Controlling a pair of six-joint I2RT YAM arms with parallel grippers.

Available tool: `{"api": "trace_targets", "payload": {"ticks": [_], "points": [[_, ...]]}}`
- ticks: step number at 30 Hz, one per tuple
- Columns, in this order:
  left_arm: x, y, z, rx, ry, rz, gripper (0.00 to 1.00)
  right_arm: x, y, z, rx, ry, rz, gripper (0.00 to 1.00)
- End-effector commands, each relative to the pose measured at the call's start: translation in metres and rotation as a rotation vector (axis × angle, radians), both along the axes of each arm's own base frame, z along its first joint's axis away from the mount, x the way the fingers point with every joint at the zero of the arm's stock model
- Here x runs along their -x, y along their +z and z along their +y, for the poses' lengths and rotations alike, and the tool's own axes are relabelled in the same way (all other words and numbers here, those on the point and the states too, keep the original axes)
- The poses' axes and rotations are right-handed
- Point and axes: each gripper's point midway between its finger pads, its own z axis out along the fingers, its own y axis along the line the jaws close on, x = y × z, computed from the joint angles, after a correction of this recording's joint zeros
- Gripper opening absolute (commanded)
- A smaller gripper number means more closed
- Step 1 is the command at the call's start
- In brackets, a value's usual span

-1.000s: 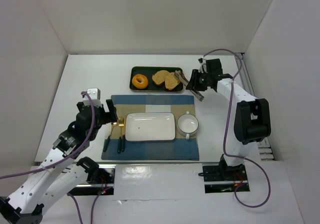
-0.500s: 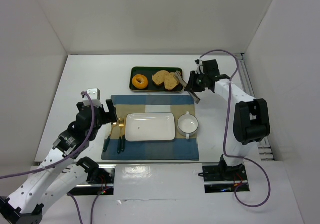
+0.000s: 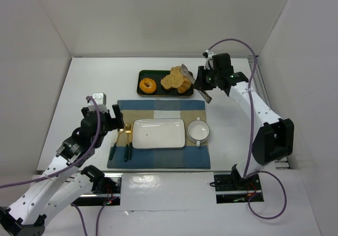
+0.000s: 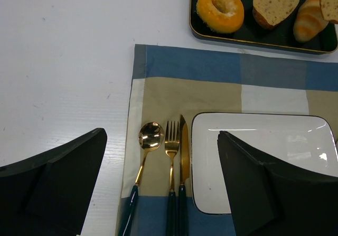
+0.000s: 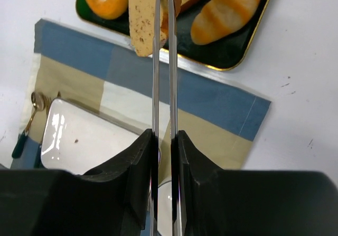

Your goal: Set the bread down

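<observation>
The white rectangular plate (image 3: 158, 133) is empty, so the right gripper will next move the bread (image 3: 181, 77) back and down onto the plate and loosen its squeeze on the tongs to release the bread there.
The bread (image 5: 141, 19), a tan speckled slice, hangs on edge between the blades of metal tongs (image 5: 163, 62), lifted above the dark tray (image 5: 232, 62). My right gripper (image 5: 163, 141) is shut on the tongs' handles. From above, the bread (image 3: 181, 77) hovers over the tray's right end (image 3: 142, 75), with the right gripper (image 3: 205, 80) just to its right. My left gripper (image 4: 163, 183) stands open and holds nothing, above the cutlery (image 4: 171, 151) at the placemat's left side.
The tray also holds a doughnut (image 3: 148, 85), a rounder slice (image 4: 274, 3) and a golden roll (image 4: 309, 19). On the checked placemat (image 3: 158, 106) lie a white rectangular plate (image 3: 158, 133) and a white bowl (image 3: 199, 131).
The tongs closed on the bread, and my right arm has raised it off the tray and shifted slightly left. The left arm has not moved.
</observation>
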Motion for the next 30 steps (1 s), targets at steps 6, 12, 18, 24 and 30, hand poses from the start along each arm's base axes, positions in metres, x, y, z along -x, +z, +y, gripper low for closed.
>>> {"api": "trace_targets", "payload": {"ticks": [6,12,18,24,30], "points": [[-0.003,0.001,0.003,0.001,0.023,-0.014,1.0,0.05,0.004,0.009,0.052,0.171,0.072,0.05],[-0.003,0.001,0.003,0.001,0.023,-0.014,1.0,0.085,0.005,0.008,0.013,0.214,0.09,0.05],[-0.003,0.001,0.003,0.001,0.023,-0.014,1.0,0.122,0.002,0.019,-0.031,0.304,0.128,0.05],[-0.005,0.001,0.002,0.001,0.023,-0.014,1.0,0.147,-0.012,0.027,-0.053,0.365,0.175,0.05],[-0.006,-0.002,0.001,0.009,0.027,-0.015,1.0,0.161,-0.024,0.045,-0.086,0.44,0.186,0.05]]}}
